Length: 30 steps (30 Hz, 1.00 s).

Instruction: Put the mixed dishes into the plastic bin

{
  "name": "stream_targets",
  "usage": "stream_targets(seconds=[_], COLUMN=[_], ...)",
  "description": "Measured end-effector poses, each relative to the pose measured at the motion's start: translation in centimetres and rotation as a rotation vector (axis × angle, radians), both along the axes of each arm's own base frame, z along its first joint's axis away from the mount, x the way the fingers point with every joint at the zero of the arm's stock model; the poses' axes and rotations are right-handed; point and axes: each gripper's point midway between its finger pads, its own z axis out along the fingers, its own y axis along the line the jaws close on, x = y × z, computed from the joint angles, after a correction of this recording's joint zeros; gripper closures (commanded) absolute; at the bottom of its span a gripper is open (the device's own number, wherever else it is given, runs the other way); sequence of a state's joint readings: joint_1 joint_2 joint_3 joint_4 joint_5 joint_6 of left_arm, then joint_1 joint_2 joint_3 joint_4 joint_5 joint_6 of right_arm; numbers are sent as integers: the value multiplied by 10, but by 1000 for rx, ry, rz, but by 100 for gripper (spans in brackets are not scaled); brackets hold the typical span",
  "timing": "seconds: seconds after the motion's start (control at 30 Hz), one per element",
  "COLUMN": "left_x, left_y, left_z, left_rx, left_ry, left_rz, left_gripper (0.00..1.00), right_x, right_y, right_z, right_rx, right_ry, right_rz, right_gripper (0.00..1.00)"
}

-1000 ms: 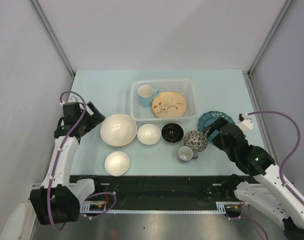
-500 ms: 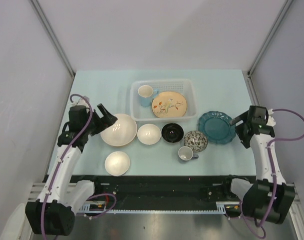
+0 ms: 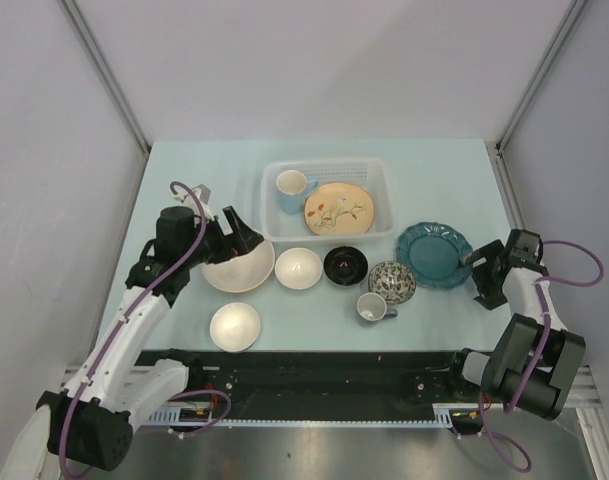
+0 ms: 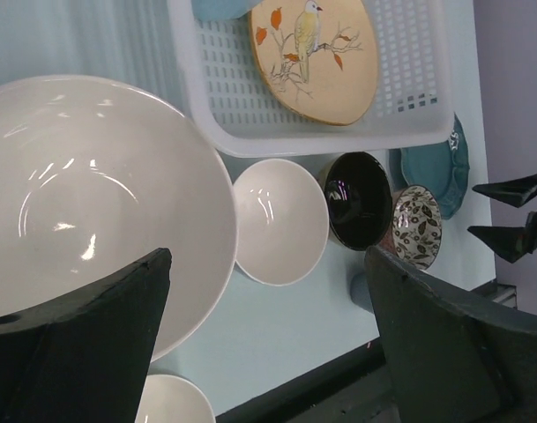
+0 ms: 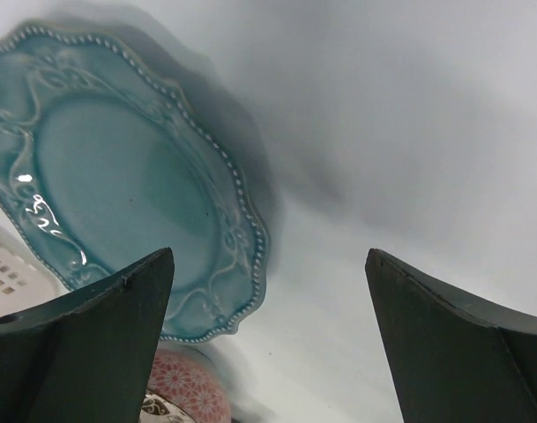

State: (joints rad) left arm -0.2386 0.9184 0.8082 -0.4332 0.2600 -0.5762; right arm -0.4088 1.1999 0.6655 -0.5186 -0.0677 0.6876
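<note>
Next I will lower my right gripper to the teal plate's rim (image 3: 468, 267) (image 5: 256, 255) with a slight shift toward the plate, then close.
The plastic bin (image 3: 378, 168) stands at the back centre and holds a blue mug (image 3: 291, 185) and the tan floral plate (image 3: 338, 208). In front of it on the table sit a large white bowl (image 3: 242, 272), a medium white bowl (image 3: 298, 268), a black bowl (image 3: 345, 264), a speckled bowl (image 3: 391, 282), a mug (image 3: 372, 308) and a small white bowl (image 3: 234, 326). The teal plate (image 3: 433, 255) lies to the right. My left gripper (image 3: 242, 245) hovers open over the large bowl's (image 4: 83, 203) right rim. My right gripper (image 3: 479, 275) is open and empty beside the teal plate's (image 5: 109, 185) right edge.
Grey enclosure walls stand close on both sides and behind. The black rail with the arm bases (image 3: 314, 385) runs along the near edge. The bin's perforated wall (image 4: 197, 106) is just beyond the large bowl. Bare table lies left of the bin and right of the teal plate.
My left arm has swung right from the table's left side to above the large white bowl. My right arm pulled back off the teal plate to its right edge. Both grippers stayed open.
</note>
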Motion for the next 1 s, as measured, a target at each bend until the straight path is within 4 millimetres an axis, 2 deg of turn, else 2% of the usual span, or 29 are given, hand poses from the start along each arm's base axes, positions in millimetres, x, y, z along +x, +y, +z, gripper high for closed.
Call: stream_targets(seconds=[0.27,0.5,0.63,0.7,0.77,0.8,0.87,0.9,1.0], left_x=[-2,-6,-9,-9,-9,-9,-10,-10,-10], left_y=[-14,-36,-46,-49,-50,-51,-51,-52,-52], left_z=[6,15,15,15,15,15,15,15,14], left_rx=[-25,-52,-57,-57,-55,-55,-55,-54,-48], left_ry=[-23,-59,-59,-59,-62,-63,-62,-62,-64], left_rz=[-58,-119,-147,-152,-152,-155,-153,-153,-151], left_gripper=[4,4,4,4,4,4,4,4,4], right_x=[7,28,41,42,40,40,36,33,32], right_y=[12,16,20,20,20,20,18,18,24], right_z=[-24,-22,-22,-25,-28,-28,-33,-36,-31], right_rx=[128,191,234,242,244,243,229,231,243], right_ry=[-41,-130,-165,-161,-151,-152,-135,-126,-154], right_rz=[25,67,94,94,85,87,83,74,106], right_gripper=[15,16,36,43,54,65,80,99,100])
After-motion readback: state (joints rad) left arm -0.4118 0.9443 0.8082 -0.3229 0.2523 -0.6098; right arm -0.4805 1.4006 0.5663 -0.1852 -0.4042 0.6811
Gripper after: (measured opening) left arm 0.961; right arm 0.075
